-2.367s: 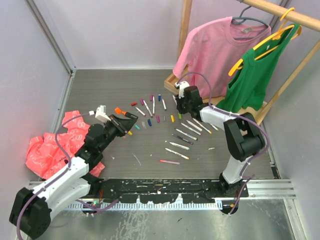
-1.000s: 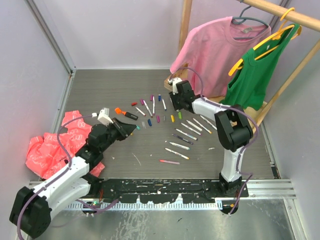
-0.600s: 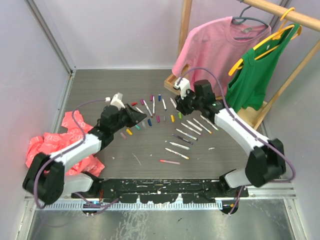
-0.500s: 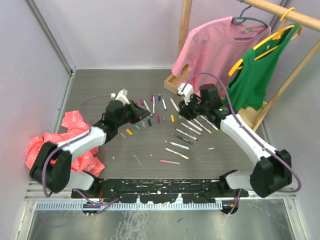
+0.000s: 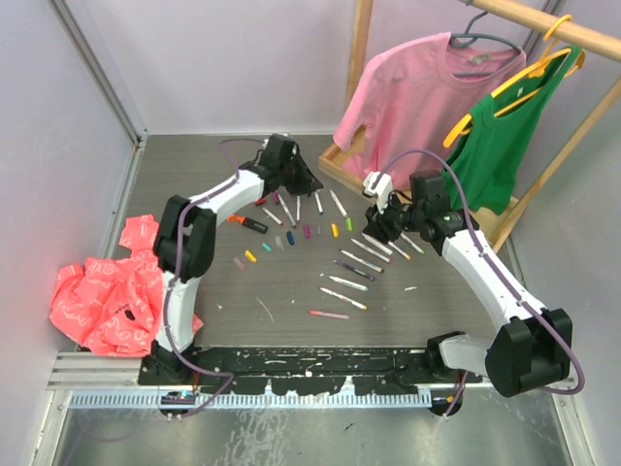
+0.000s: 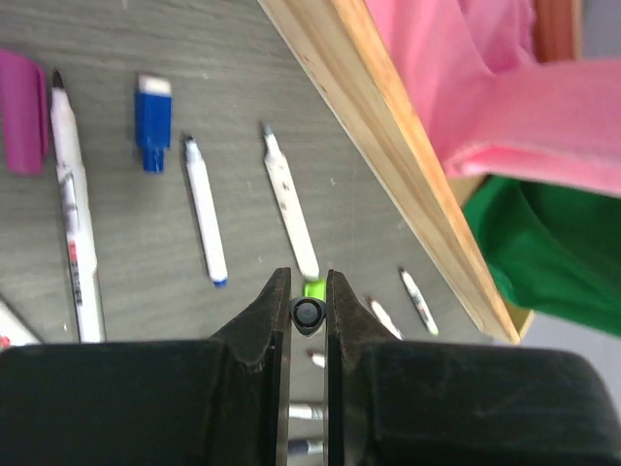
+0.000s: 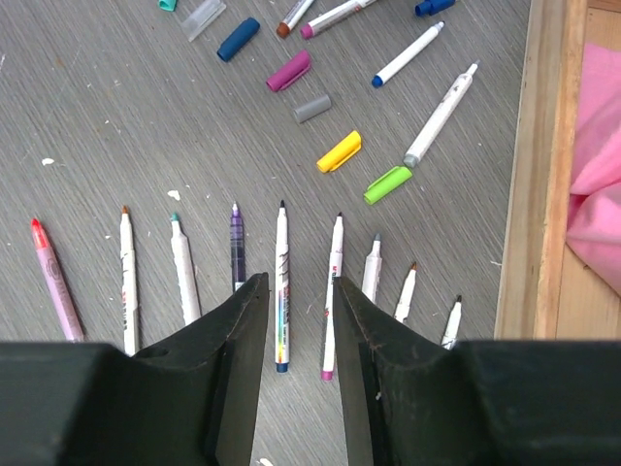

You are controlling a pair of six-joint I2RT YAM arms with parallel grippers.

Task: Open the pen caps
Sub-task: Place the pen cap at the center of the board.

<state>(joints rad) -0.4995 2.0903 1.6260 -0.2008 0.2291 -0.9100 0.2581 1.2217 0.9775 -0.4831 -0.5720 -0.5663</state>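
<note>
The round piece (image 6: 309,315) goes outward and down with my left gripper next, for release on the bare floor beyond the white pen's tip beside the wooden rack base.
Several uncapped pens (image 7: 281,291) with white barrels lie in a row on the grey floor, shown from above as a fan of pens (image 5: 367,250). Loose pen caps lie beyond them: yellow (image 7: 340,151), green (image 7: 388,184), magenta (image 7: 289,71), blue (image 5: 288,238). My right gripper (image 7: 298,282) hovers open over the row, nothing between its fingers; from above that gripper (image 5: 373,227) sits at the row's far end. My left gripper (image 6: 309,309) is shut on a small dark round piece (image 6: 309,315) seen end-on, pen or cap I cannot tell. It reaches to the far centre (image 5: 303,184).
A wooden rack base (image 5: 340,160) with a pink shirt (image 5: 417,87) and a green top (image 5: 490,155) stands at the back right. A crumpled red bag (image 5: 97,291) lies front left. An orange-black marker (image 5: 250,223) lies left of the caps.
The left arm swung from the front left across the caps to the far centre, still shut. The right gripper drew back from the rack base to over the pen row.
</note>
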